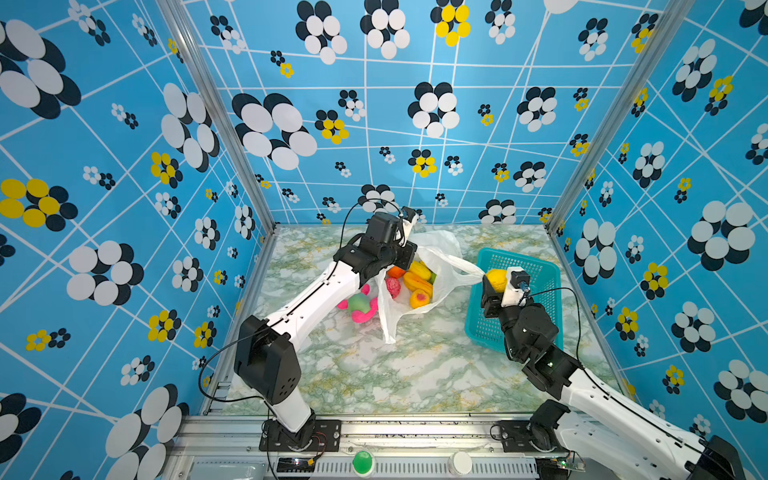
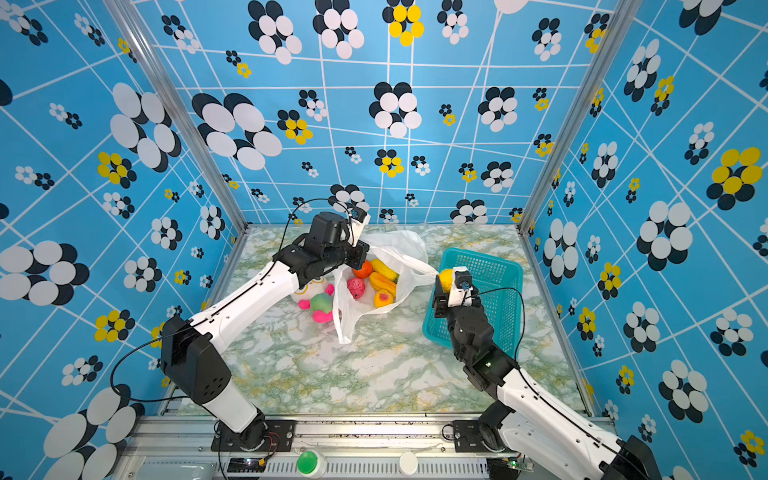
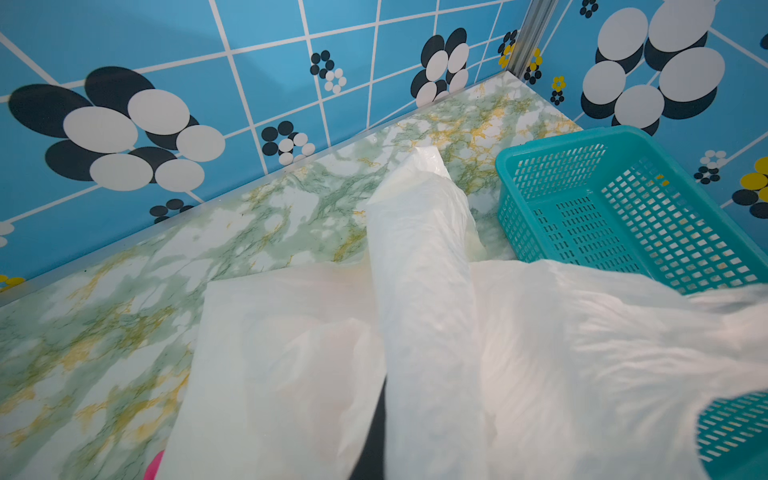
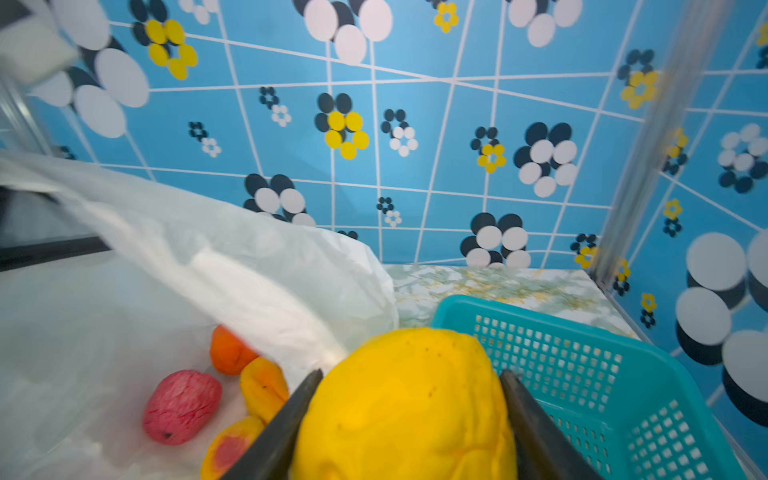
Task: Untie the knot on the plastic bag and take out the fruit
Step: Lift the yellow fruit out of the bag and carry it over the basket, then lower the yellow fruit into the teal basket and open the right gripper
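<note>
Next, my right gripper will lower the round yellow fruit (image 1: 496,279) past the teal basket's rim nearest the bag and release it, since the teal basket's bare bottom lies below.
The white plastic bag (image 1: 442,253) lies at the back of the table with its mouth open; no knot shows. My left gripper (image 1: 410,250) is shut on the bag's upper edge and holds it up; in the left wrist view plastic (image 3: 419,291) covers the jaws. Inside lie several fruit: an orange one (image 1: 395,272), a pink-red one (image 4: 180,407) and oblong yellow ones (image 2: 383,283). My right gripper (image 4: 411,374) is shut on a round yellow fruit (image 1: 496,279), held over the near left rim of the teal basket (image 1: 515,253).
A pink and green plush toy (image 1: 359,305) lies left of the bag, under my left forearm. The basket (image 2: 482,254) stands at the right, close to the right wall, with nothing showing on its floor. The marble tabletop (image 1: 395,374) is walled on three sides.
</note>
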Controlling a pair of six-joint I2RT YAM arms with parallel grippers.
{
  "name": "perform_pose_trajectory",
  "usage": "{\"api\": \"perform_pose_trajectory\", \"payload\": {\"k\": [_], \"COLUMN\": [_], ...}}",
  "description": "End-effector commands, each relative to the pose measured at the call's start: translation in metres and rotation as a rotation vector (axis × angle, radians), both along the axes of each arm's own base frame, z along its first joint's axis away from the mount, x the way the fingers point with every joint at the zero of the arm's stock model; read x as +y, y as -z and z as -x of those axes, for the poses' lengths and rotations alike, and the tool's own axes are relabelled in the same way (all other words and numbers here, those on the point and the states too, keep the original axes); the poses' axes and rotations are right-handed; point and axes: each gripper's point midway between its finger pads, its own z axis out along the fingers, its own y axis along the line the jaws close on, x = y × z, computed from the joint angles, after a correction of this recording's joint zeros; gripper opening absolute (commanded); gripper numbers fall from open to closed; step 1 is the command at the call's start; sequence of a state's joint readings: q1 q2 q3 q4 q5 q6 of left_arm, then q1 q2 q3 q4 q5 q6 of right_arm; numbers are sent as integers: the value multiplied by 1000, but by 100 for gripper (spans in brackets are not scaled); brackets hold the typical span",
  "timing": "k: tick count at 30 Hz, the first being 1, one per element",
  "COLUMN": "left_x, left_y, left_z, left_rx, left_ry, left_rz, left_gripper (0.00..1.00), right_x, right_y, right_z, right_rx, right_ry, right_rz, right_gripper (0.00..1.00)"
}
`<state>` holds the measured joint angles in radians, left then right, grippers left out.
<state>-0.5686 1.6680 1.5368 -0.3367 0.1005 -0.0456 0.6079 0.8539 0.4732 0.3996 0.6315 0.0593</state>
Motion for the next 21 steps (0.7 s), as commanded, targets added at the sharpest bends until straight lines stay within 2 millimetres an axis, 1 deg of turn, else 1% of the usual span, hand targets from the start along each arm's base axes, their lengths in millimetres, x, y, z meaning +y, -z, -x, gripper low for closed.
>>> {"api": "perform_pose_trajectory", "payload": {"k": [1,4,6,10,13,17,19,20,21], "left_x": [2,3,3,2,3,1,2,2,2], "left_y": [-10,-14,-14,-15,-13,-14,-15,-16,-16], "left_z": [0,2,2,3,3,4,5,6,6], "left_rx": [-4,-14,-15,-15,-8,-9,-10,-11,-12], "left_ry": [-1,1,1,7,3,10,12,11,13], "left_rz": [28,36,37,43,37,43,46,46,45], "left_gripper": [0,0,0,0,0,0,0,0,0], "right_x": [-27,-34,-31,-27,-28,-17,-12,-12,-12], "right_y": [39,67,87,116,132,151,155,157,157], "right_z": [-13,-30,-42,-62,-75,-97,-107,-110,-112], "right_rx": [96,178,235,326,374,446,475,484,483], "right_ry": [148,199,183,173,177,128,114,113,116], "right_rz": [-82,-107,-131,-167,-184,-219,-219,-217,-215], "right_gripper": [22,22,22,22,22,23,26,30,36]}}
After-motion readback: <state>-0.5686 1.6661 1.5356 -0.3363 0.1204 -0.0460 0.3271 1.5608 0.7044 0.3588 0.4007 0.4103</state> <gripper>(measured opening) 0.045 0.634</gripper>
